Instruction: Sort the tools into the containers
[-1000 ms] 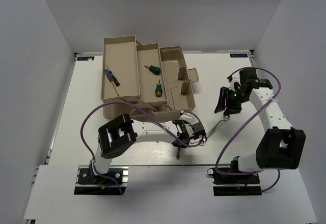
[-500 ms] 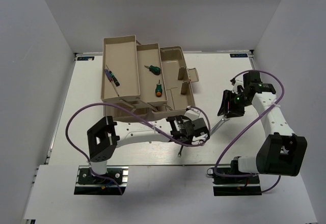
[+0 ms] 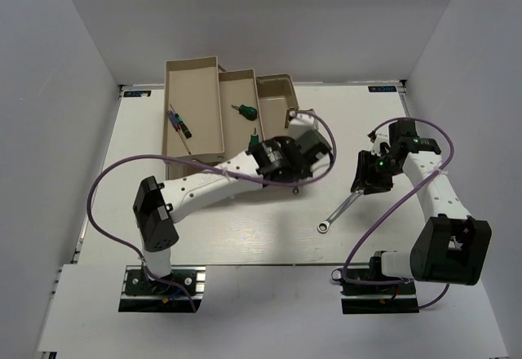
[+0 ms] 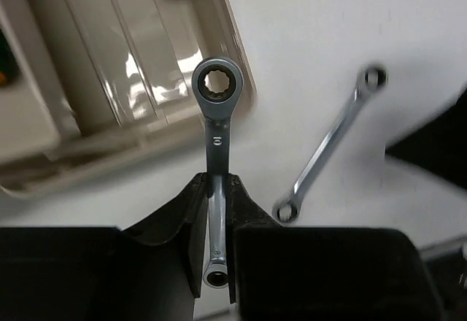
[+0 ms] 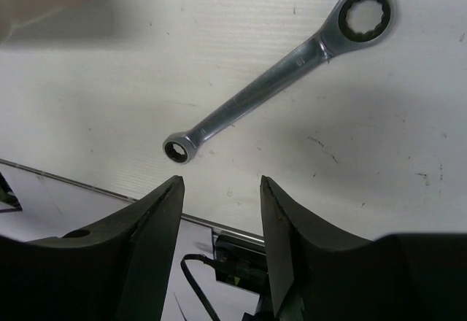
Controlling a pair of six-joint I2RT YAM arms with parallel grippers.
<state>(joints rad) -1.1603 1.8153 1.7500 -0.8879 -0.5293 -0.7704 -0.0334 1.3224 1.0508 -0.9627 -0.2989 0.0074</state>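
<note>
My left gripper needs to move outward next, past the toolbox's front edge and over its empty section (image 3: 276, 116) (image 4: 138, 47), and then open. The ring head of the short silver wrench only reaches the toolbox rim.
My left gripper (image 3: 290, 165) is shut on a short silver wrench (image 4: 217, 128) and holds it at the right front edge of the beige toolbox (image 3: 277, 94). In the left wrist view the gripper (image 4: 215, 184) has the wrench's ring head over the toolbox rim (image 4: 230, 44). The longer wrench (image 3: 338, 212) lies slanted on the table; it also shows in the left wrist view (image 4: 332, 146). My right gripper (image 3: 363, 181) is open and empty just above its far end. In the right wrist view the gripper (image 5: 219, 190) hangs near this wrench (image 5: 284, 73). Two thin screwdrivers (image 3: 178, 122) lie in the left tray, a green-handled one (image 3: 245, 111) in the middle tray.
A second green-handled screwdriver (image 3: 254, 139) shows partly beside my left arm. The left arm's purple cable (image 3: 122, 171) loops over the table's left half. The right arm's cable (image 3: 391, 204) arcs over the right. White walls close the table on three sides.
My left arm has swung from the table's front middle up to the toolbox, carrying the short wrench. My right gripper has shifted slightly toward the longer wrench, which has stayed on the table.
</note>
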